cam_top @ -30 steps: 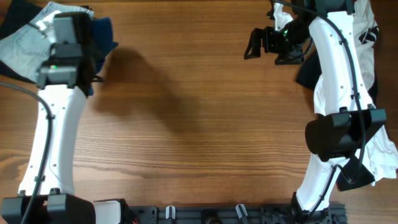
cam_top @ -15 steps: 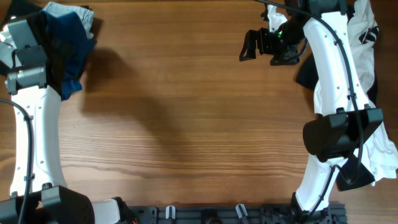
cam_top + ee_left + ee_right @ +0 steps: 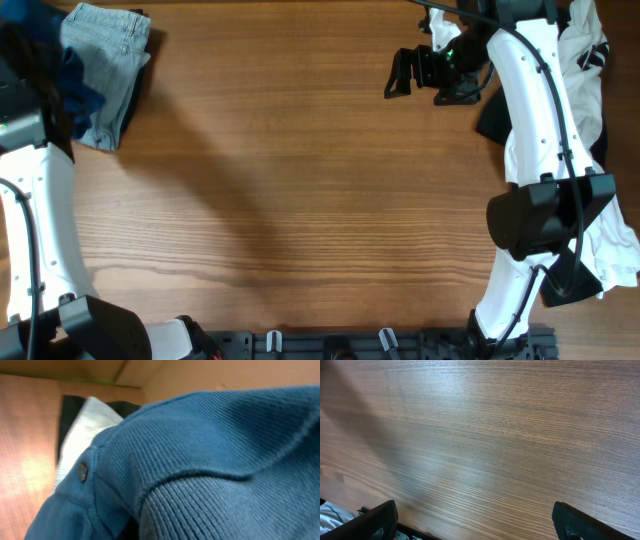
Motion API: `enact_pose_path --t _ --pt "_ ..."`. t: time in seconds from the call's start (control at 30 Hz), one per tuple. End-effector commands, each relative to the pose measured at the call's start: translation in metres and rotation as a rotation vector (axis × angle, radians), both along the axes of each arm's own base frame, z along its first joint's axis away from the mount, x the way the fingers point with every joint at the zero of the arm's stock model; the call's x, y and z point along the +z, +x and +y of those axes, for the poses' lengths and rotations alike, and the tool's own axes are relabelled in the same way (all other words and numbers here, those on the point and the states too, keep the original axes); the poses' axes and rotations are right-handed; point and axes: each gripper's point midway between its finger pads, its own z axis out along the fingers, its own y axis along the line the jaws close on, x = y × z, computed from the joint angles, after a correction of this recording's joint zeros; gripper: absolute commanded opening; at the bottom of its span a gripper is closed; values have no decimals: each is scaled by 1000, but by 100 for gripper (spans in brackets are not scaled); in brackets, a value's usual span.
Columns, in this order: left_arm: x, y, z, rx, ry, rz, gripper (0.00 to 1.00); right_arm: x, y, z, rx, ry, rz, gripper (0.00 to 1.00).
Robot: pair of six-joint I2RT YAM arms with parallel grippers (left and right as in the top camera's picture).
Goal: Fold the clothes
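Observation:
The shirt moves to the right in the overhead view with my left gripper next. It comes down onto the pale-blue jeans (image 3: 107, 62), already folded below, for release.
The clothes, a deep teal-blue shirt (image 3: 76, 88), bunch up at the far left edge of the overhead view, against the head of my left arm (image 3: 22, 108). In the left wrist view its ribbed fabric (image 3: 215, 460) fills a little over half the picture, with a small button (image 3: 81, 471) on a seam. That fabric hides the left jaws; the shirt hangs from the shut gripper. My right gripper (image 3: 405, 72) hovers over bare wood at the back right. Its black fingers (image 3: 380, 521) stand wide open with nothing between them (image 3: 477, 525).
Pale-blue jeans (image 3: 108, 50) lie at the back left corner, next to the shirt. A white garment with black cloth (image 3: 592, 60) is piled along the right edge behind the right arm. White cloth on dark material (image 3: 80, 425) shows past the shirt. A black rail (image 3: 330, 345) lines the front edge.
My left arm has swung left toward the table's edge, carrying the teal shirt across the jeans, whose right part now lies uncovered. The right arm has barely moved.

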Motion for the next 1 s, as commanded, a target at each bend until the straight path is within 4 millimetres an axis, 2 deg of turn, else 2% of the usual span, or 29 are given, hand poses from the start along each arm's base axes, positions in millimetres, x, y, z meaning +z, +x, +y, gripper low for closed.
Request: enact_pose_path --t 0.0,0.17,0.23,0.33,0.47,0.67,0.7,0.8,0.97 --pt "3 -25 37 141 -9 -7 4 19 -2 4 7 20 -51 100" --pt "-7 -58 75 241 -34 32 4 19 -2 5 9 21 -51 100" --pt "-8 -64 82 252 -45 32 4 19 -3 7 13 21 -51 100" --pt "-9 -63 84 238 -54 25 4 19 -5 13 29 24 -50 100" --pt "-14 -41 71 129 -51 26 4 19 -8 24 56 25 -50 100" --pt "-59 3 36 -12 -91 111 4 19 -13 37 96 25 -52 100" --pt "-68 15 26 -69 -88 124 4 19 -14 38 99 25 -52 100" --pt "-89 34 9 -123 -91 156 4 19 -14 38 101 25 -53 100" --pt "-95 51 -5 -148 -69 150 4 19 -14 38 108 25 -56 100"
